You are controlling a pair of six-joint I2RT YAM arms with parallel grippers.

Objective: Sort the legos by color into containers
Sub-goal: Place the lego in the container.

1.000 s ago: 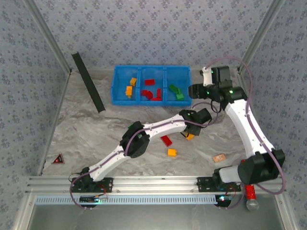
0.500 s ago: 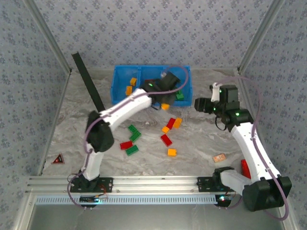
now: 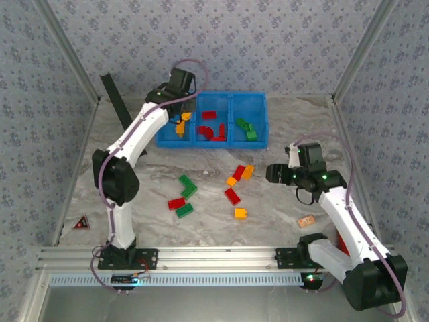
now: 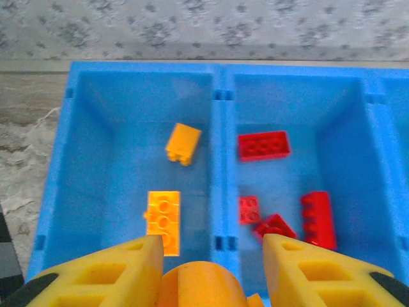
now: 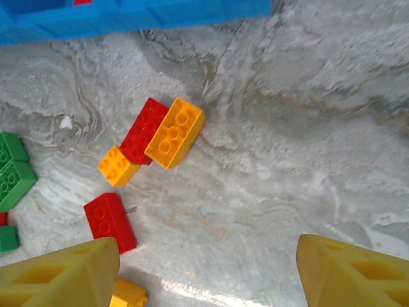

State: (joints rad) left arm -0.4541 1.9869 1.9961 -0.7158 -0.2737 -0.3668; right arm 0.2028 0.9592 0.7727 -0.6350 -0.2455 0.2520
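Note:
Orange legos already lie in this section of the containers. Next I need to move my left gripper away from the containers' divider [image 4: 219, 160], lower it over the near orange lego [image 4: 163, 221] and release my lego.
The blue containers [image 3: 201, 143] stand at the back: orange legos [image 4: 163, 214] in the left compartment, red ones [image 4: 264, 145] in the middle, green ones [image 3: 247, 127] on the right. My left gripper [image 3: 175, 122] hovers over the left compartment near its divider [image 4: 219, 160], shut on an orange lego [image 4: 201, 284]. Loose legos lie mid-table: green [image 3: 188, 186], red [image 3: 176, 202], red [image 5: 110, 222], and an orange one [image 5: 175, 132] touching a red one [image 5: 146, 130]. My right gripper [image 5: 208, 246] is open above bare table, just right of them.
A small tan block [image 3: 307, 221] lies at the front right. A black strip [image 3: 123, 114] leans at the back left. A red triangle mark [image 3: 81, 223] sits front left. Patterned walls close in three sides; a metal rail [image 3: 214, 255] runs along the front.
My left arm swung from the table's middle up and left to the bin, carrying the orange lego. My right arm drew back from beside the bin toward the table's right middle.

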